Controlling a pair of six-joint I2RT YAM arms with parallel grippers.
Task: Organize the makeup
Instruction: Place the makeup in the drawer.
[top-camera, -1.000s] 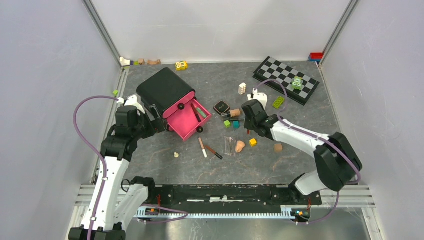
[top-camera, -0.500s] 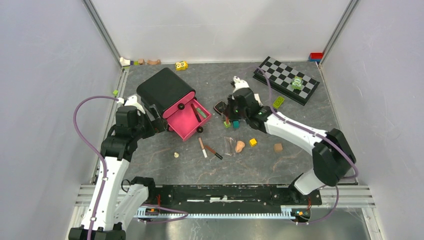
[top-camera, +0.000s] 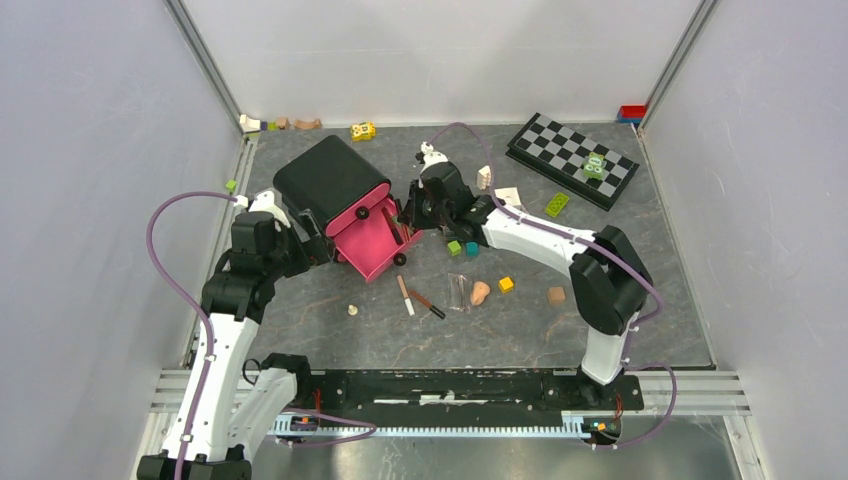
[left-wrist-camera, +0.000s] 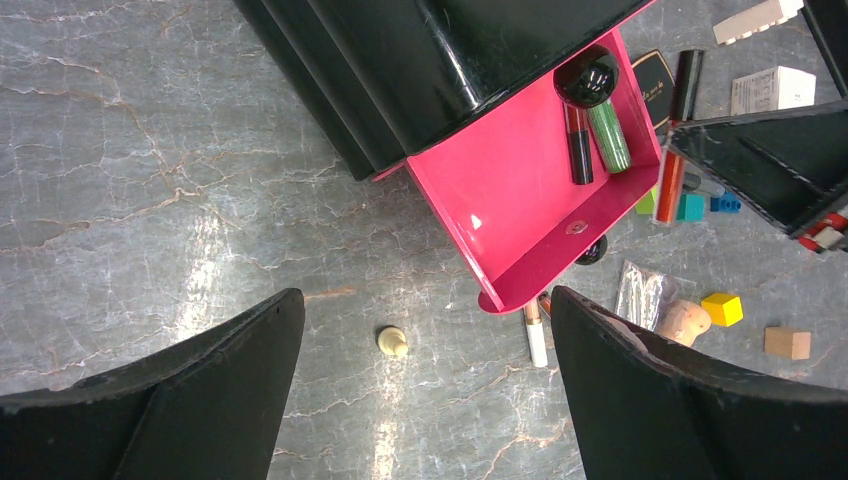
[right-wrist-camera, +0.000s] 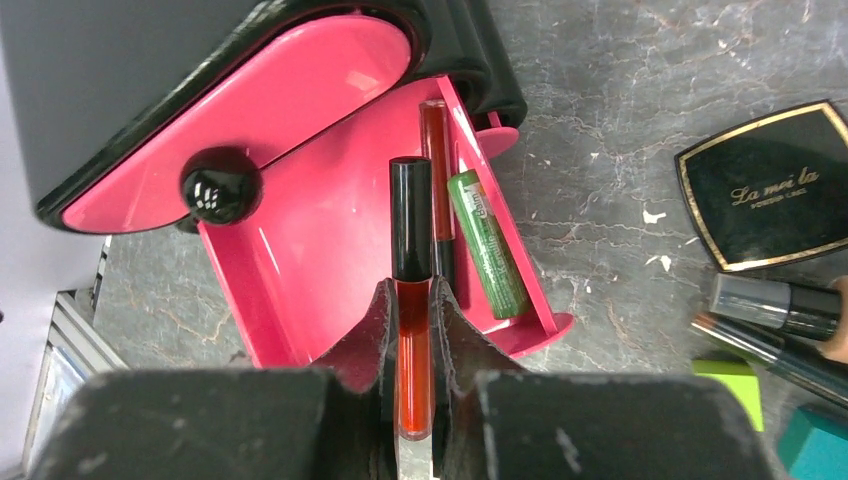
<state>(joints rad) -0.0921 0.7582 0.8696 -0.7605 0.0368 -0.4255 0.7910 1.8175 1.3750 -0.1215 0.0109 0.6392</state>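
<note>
The right gripper shifts to the left in the top view and down toward the bottom of the drawer beside the dark red tube (right-wrist-camera: 436, 150) next, since that is empty.
A black organiser box (top-camera: 328, 178) has its pink drawer (top-camera: 370, 245) pulled open. My right gripper (right-wrist-camera: 413, 300) is shut on a red lip tube with a black cap (right-wrist-camera: 412, 330) and holds it above the drawer (right-wrist-camera: 300, 250); it shows over the drawer's far right corner in the top view (top-camera: 413, 213). A dark red tube (right-wrist-camera: 436, 150) and a green tube (right-wrist-camera: 487, 245) lie in the drawer. A black compact (right-wrist-camera: 765, 200) and more tubes (right-wrist-camera: 775, 305) lie to its right. My left gripper (left-wrist-camera: 425, 300) is open and empty, left of the drawer.
Two pencils (top-camera: 405, 295), a plastic packet (top-camera: 458, 290) and a peach sponge (top-camera: 480, 293) lie in front of the drawer. Coloured blocks (top-camera: 506, 285), a wooden block (top-camera: 556, 295), a cream pawn (top-camera: 352, 310) and a chessboard (top-camera: 572, 158) are around.
My right arm has swung left from the cluster by the compact to above the pink drawer, carrying the red tube. The left arm has not moved.
</note>
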